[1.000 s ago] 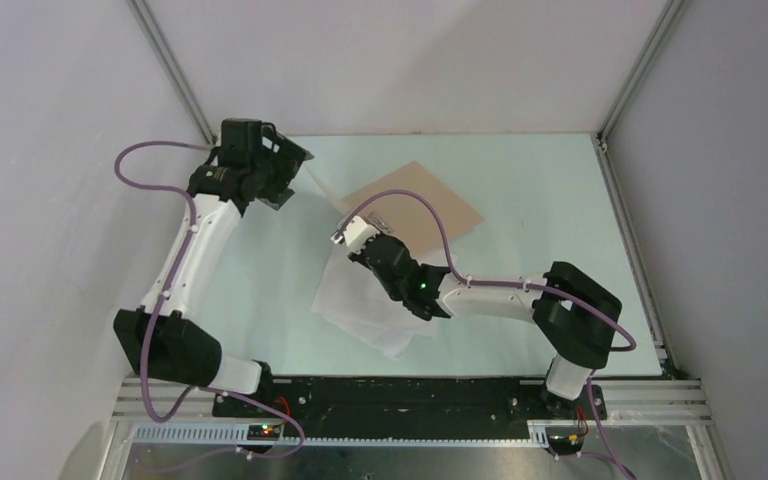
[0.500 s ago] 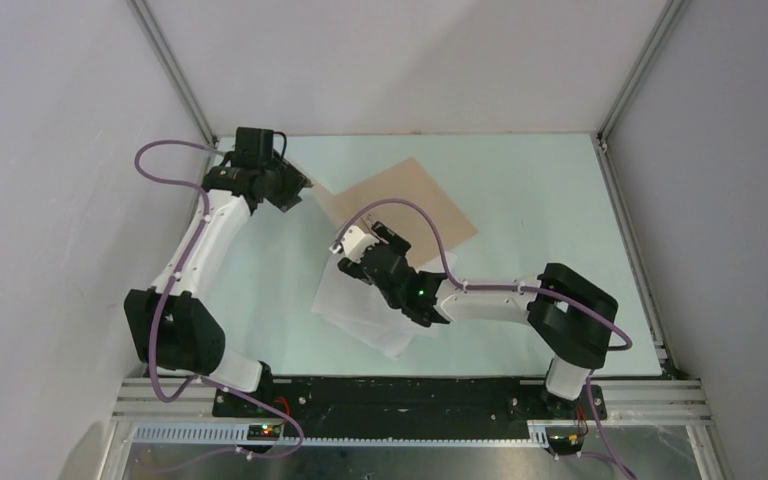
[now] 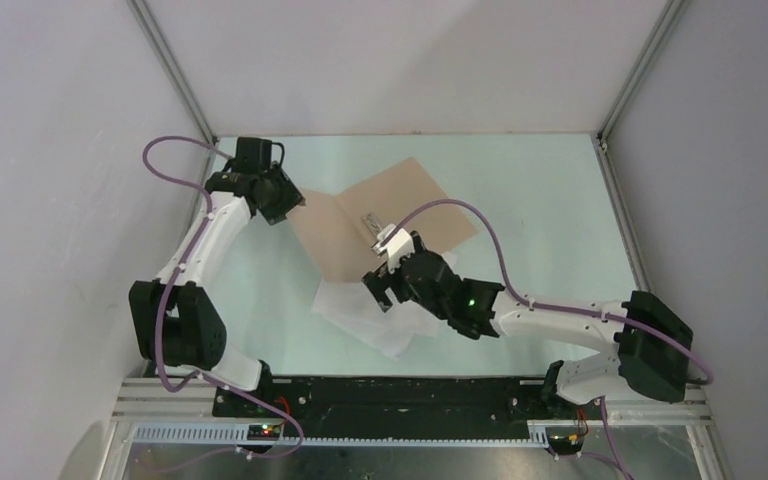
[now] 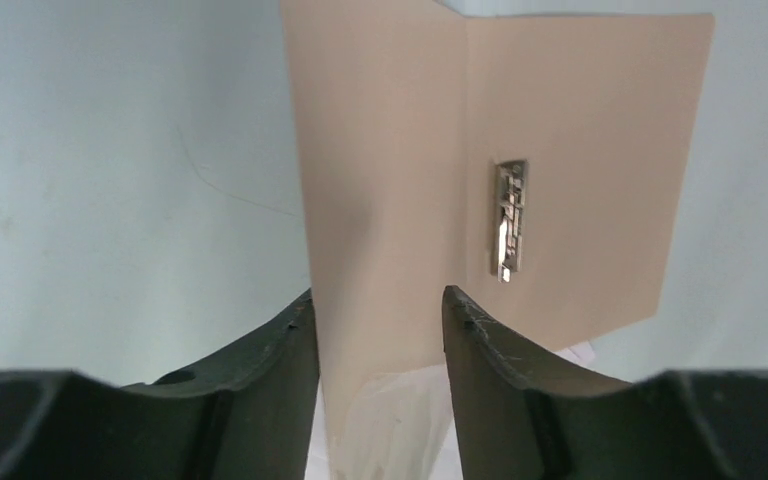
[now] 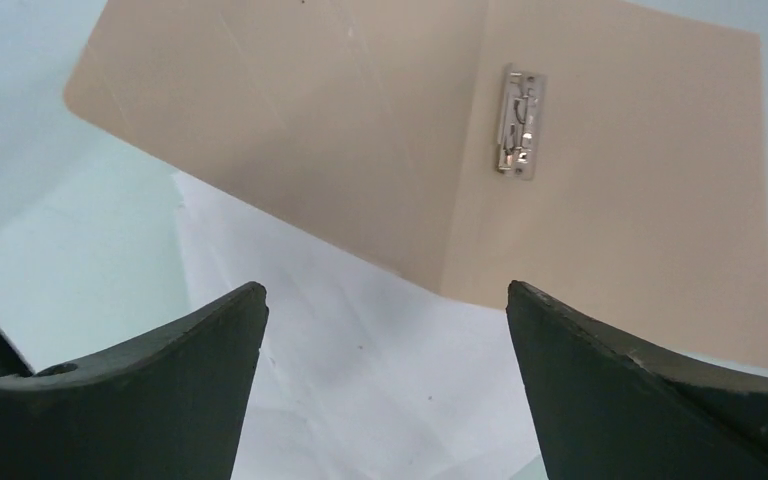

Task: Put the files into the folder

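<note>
The white sheet's side edge lies clear of the folder. My right gripper will first lower and shift to the right in the top view to get onto it.
The tan folder lies open at the table's middle, its metal clip by the spine. Its left cover slants up toward my left gripper. In the left wrist view that cover runs between the fingers of the left gripper. The jaws stand apart, the cover's edge along the left finger. The white files lie just in front of the folder, partly under its near edge. My right gripper hovers wide open over the files and folder, holding nothing.
A clear sleeve shows at the cover's near end between the left fingers. The pale green tabletop is bounded by metal frame posts at the back corners. The right arm's cable arcs over the folder.
The folder's left cover has swung open toward the left. My left gripper moved slightly nearer with it. The right arm swung to the right and its jaws spread wide.
</note>
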Controlling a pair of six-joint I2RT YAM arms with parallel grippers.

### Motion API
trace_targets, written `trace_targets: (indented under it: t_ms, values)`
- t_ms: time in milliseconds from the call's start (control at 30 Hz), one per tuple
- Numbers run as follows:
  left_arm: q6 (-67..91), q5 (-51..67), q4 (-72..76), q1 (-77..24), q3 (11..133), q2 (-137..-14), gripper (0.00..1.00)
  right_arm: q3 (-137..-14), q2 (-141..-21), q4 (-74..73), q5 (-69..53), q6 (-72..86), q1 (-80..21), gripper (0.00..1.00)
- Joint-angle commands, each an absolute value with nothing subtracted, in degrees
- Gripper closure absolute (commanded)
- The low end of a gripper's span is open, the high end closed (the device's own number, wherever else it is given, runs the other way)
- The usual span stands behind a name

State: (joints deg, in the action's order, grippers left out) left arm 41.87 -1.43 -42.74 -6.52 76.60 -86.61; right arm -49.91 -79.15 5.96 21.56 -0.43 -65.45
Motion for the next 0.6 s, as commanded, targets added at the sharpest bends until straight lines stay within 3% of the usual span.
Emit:
trace_targets:
  t_ms: [0,167,300,400,567]
  values:
    - [36.9,-5.1,-42.0,-4.6,78.6,-87.4,0.5,-50.8,-77.7,1.2,13.5,8.6,-59.8,0.06]
    - [34.1,-4.5,-41.9,-4.3,84.3,-92.4,0.69,-54.5,-78.2,-10.7,6.4,20.1,-50.1,0.06]
    - [33.0,-3.6,-42.0,-4.3,86.9,-95.1,0.77,-52.7,-76.2,-18.0,1.2,31.1,-43.1,0.06]
    - [31.0,-2.8,-41.9,-4.3,89.4,-97.6,0.87,-46.9,-72.1,-19.8,-2.2,36.6,-40.3,0.06]
    - [25.2,-2.0,-41.0,-4.5,92.0,-99.8,0.94,-36.3,-67.5,-18.4,-6.9,45.8,-40.4,0.07]
